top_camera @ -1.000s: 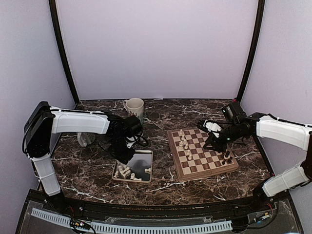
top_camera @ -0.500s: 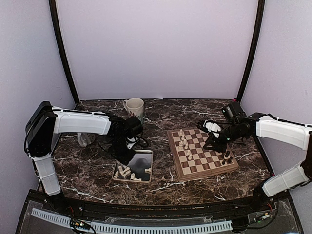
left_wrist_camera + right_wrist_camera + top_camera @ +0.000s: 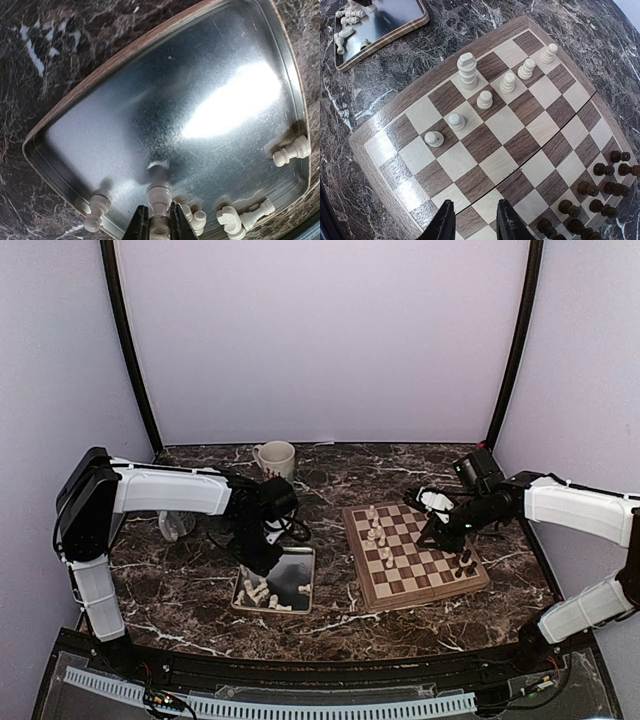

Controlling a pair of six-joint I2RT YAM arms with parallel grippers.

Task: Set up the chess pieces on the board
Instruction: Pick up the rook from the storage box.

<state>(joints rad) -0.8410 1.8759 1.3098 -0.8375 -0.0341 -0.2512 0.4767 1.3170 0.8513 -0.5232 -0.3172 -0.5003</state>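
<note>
Next, my left gripper lifts outward, to the right in the top view, and lowers to release the cream-white chess piece onto the board's dark far corner square (image 3: 360, 513), which stands empty.
Above the silver tray (image 3: 175, 100), my left gripper (image 3: 160, 226) is shut on the narrow end of a cream-white chess piece (image 3: 159, 196). Its wide end points at the tray floor. More cream pieces lie loose along the tray's near rim (image 3: 291, 151) (image 3: 258, 592). Several cream chess pieces (image 3: 485, 100) stand in a diagonal row on the left part of the board (image 3: 540, 127) (image 3: 420, 598). Over the board's right half, my right gripper (image 3: 474, 220) (image 3: 432, 535) stands open with nothing between its fingers.
Dark brown pieces (image 3: 600, 192) (image 3: 465, 562) crowd the board's near right corner. A cream mug (image 3: 276, 458) stands behind the tray. A small clear object (image 3: 175, 526) sits on the marble table to the left, under the left arm.
My left gripper has shifted slightly right over the tray's far end. The right arm has not moved.
</note>
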